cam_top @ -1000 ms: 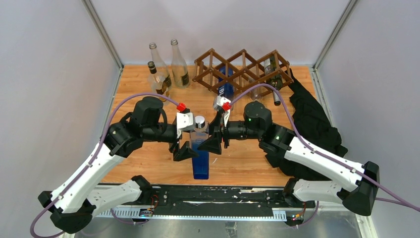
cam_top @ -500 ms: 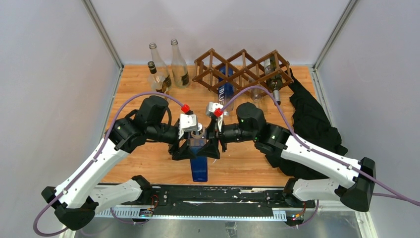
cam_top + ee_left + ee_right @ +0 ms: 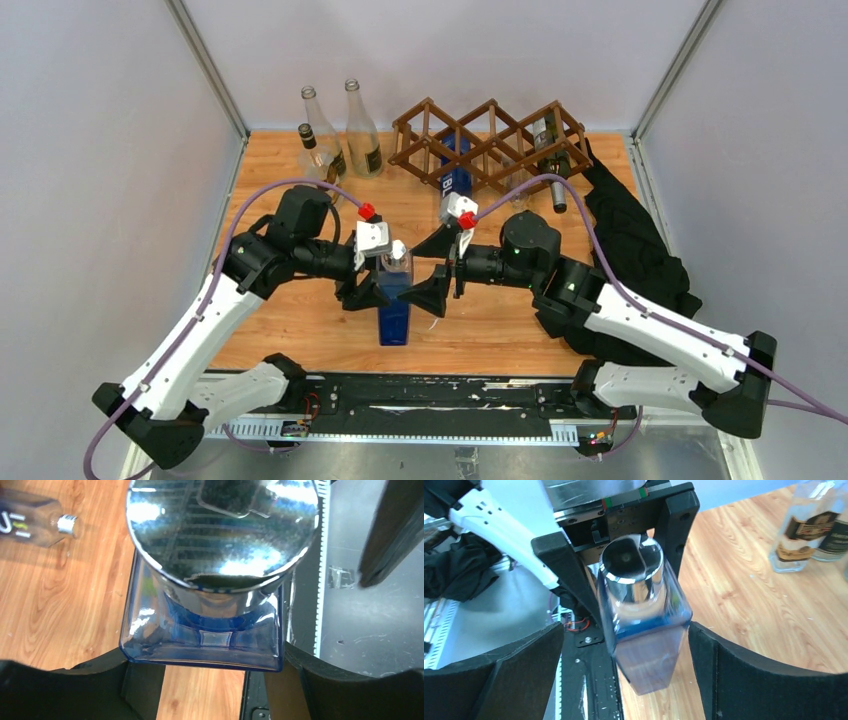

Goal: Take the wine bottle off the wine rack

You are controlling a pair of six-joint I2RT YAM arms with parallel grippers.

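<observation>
I need to carry the wine bottle [image 3: 394,305] outward next with my left gripper, stand it upright and release it on the bare tabletop before the clear bottles.
The wine bottle [image 3: 394,305], blue square-sided glass with a silver cap [image 3: 222,525], is held upright in the air above the front part of the table, away from the brown wine rack [image 3: 490,140] at the back. My left gripper [image 3: 383,293] is shut on the wine bottle [image 3: 205,642] just under its shoulder, with one finger pressed to each side. My right gripper [image 3: 433,270] is open on the bottle's right. In the right wrist view its fingers [image 3: 769,680] stand apart from the glass [image 3: 644,630].
The rack holds another blue bottle [image 3: 456,170] and a dark bottle [image 3: 551,150] lying in its cells. Three clear bottles [image 3: 362,130] stand at the back left. A black cloth [image 3: 640,250] lies along the right side. A black rail [image 3: 450,395] runs below the table's front edge.
My left gripper has closed on the bottle. My right gripper has let go and opened. The bottle has shifted slightly left.
</observation>
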